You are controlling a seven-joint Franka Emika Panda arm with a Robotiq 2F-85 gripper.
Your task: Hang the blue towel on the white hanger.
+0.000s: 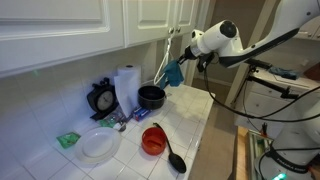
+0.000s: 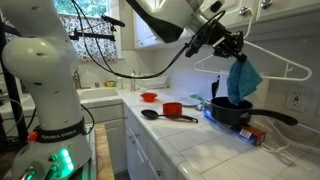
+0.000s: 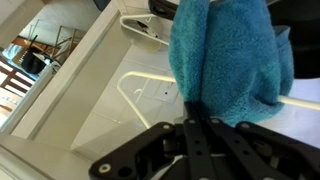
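Note:
The gripper eases outward toward the white hanger's bar next and releases the towel's top end, since the bar lies outward of it, behind the towel.
The blue towel hangs bunched from my gripper, high above the counter. It also shows in an exterior view and fills the top of the wrist view. The white hanger hangs from a cabinet door knob, its bar running right by the towel. In the wrist view the hanger shows as white wire behind the towel. My gripper is shut on the towel's top end. Whether the towel rests on the hanger bar I cannot tell.
A black pot stands on the tiled counter below the towel, also seen in an exterior view. A red cup, a black ladle, a red bowl, a white plate and a paper towel roll stand around. Cabinets hang above.

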